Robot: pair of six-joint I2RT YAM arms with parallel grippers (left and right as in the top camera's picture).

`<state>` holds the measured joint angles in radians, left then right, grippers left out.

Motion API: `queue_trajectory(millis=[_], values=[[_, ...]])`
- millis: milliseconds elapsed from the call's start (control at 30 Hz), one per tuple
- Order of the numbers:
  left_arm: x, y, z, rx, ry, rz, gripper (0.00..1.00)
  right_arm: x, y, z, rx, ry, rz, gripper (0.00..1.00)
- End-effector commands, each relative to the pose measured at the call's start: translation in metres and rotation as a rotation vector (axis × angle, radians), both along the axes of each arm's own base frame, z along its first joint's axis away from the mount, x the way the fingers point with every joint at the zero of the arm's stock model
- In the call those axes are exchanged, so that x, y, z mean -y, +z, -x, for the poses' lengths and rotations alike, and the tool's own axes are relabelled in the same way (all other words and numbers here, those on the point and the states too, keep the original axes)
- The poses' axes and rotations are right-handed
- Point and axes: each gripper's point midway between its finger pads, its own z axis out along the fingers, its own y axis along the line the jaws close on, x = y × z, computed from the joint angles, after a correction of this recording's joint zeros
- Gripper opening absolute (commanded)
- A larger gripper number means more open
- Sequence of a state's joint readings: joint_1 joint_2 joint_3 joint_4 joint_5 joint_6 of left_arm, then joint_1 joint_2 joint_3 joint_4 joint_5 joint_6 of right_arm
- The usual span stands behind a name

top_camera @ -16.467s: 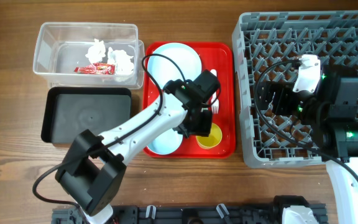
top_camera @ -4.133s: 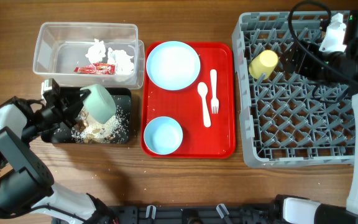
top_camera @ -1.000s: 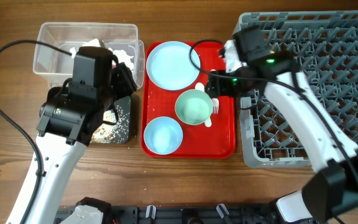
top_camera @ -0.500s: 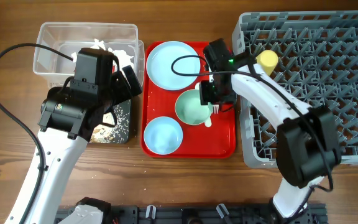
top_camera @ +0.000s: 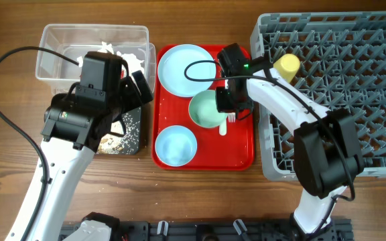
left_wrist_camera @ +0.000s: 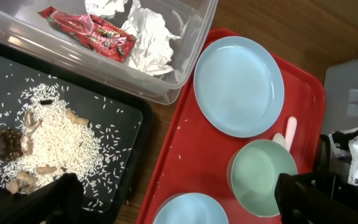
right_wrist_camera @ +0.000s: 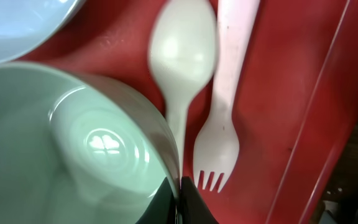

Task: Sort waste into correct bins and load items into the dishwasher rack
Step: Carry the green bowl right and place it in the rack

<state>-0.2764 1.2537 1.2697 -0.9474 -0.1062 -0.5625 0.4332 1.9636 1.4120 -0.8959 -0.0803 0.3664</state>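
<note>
The rack's far end (top_camera: 301, 32) is empty past the yellow cup, so I will lift my right gripper, move it outward, tilt the bowl and let go of it there.
My right gripper (top_camera: 224, 102) (right_wrist_camera: 180, 198) is shut on the right rim of the pale green bowl (top_camera: 205, 111) (right_wrist_camera: 73, 143), which sits upright on the red tray. The white spoon (right_wrist_camera: 182, 56) and fork (right_wrist_camera: 225, 93) lie just right of it. A light blue plate (top_camera: 186, 69) and a light blue bowl (top_camera: 175, 144) share the tray. The yellow cup (top_camera: 287, 65) lies in the grey dishwasher rack (top_camera: 340, 100). My left gripper (top_camera: 139, 86) (left_wrist_camera: 176, 186) hangs open and empty above the black tray (left_wrist_camera: 135, 118), which holds rice and scraps (left_wrist_camera: 48, 137).
The clear tub (top_camera: 59, 40) at the back left holds a red wrapper (left_wrist_camera: 89, 34) and white tissue wads (left_wrist_camera: 145, 37). The red tray (top_camera: 243, 157) lies between the black tray and the rack. Bare wooden table runs along the front.
My right arm swung left from the rack's edge to the green bowl and its jaws closed on the rim. The left gripper opened wider and moved up and sideways.
</note>
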Motion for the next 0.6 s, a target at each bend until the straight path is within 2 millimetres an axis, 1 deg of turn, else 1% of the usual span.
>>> queue_trajectory(millis=[0, 67, 100, 133, 167, 200, 267, 300, 333, 367, 433, 467, 500, 567], values=[[-0.001, 0.000, -0.001, -0.002, -0.001, 0.000, 1.00, 0.008, 0.021, -0.004, 0.032, -0.017, 0.004, 0.04], [-0.001, 0.000, -0.001, -0.002, -0.001, 0.000, 1.00, 0.015, 0.048, -0.011, 0.082, -0.039, -0.001, 0.04], [-0.001, 0.000, -0.001, -0.002, -0.001, 0.000, 1.00, 0.023, 0.072, -0.017, 0.132, -0.059, -0.002, 0.04], [-0.001, 0.000, -0.001, -0.002, -0.001, 0.000, 1.00, 0.029, 0.088, -0.021, 0.169, -0.074, -0.001, 0.04], [-0.001, 0.000, -0.001, -0.002, -0.001, 0.000, 1.00, 0.039, 0.111, -0.025, 0.221, -0.097, 0.004, 0.04], [-0.001, 0.000, -0.001, -0.002, -0.001, 0.000, 1.00, 0.053, 0.140, -0.030, 0.295, -0.131, 0.014, 0.04], [-0.001, 0.000, -0.001, -0.002, -0.001, 0.000, 1.00, 0.080, 0.187, -0.034, 0.426, -0.200, 0.039, 0.04], [-0.001, 0.000, -0.001, -0.002, -0.001, 0.000, 1.00, 0.100, 0.214, -0.034, 0.510, -0.272, 0.068, 0.04], [-0.001, 0.000, -0.001, -0.002, -0.001, 0.000, 1.00, 0.113, 0.229, -0.033, 0.561, -0.325, 0.090, 0.04], [-0.001, 0.000, -0.001, -0.002, -0.001, 0.000, 1.00, 0.132, 0.247, -0.031, 0.625, -0.396, 0.125, 0.04], [-0.001, 0.000, -0.001, -0.002, -0.001, 0.000, 1.00, 0.168, 0.277, -0.020, 0.730, -0.542, 0.211, 0.04], [-0.001, 0.000, -0.001, -0.002, -0.001, 0.000, 1.00, 0.181, 0.286, -0.015, 0.763, -0.587, 0.251, 0.04], [-0.001, 0.000, -0.001, -0.002, -0.001, 0.000, 1.00, 0.198, 0.298, -0.009, 0.806, -0.650, 0.314, 0.04], [-0.001, 0.000, -0.001, -0.002, -0.001, 0.000, 1.00, 0.215, 0.308, -0.003, 0.845, -0.699, 0.399, 0.04]])
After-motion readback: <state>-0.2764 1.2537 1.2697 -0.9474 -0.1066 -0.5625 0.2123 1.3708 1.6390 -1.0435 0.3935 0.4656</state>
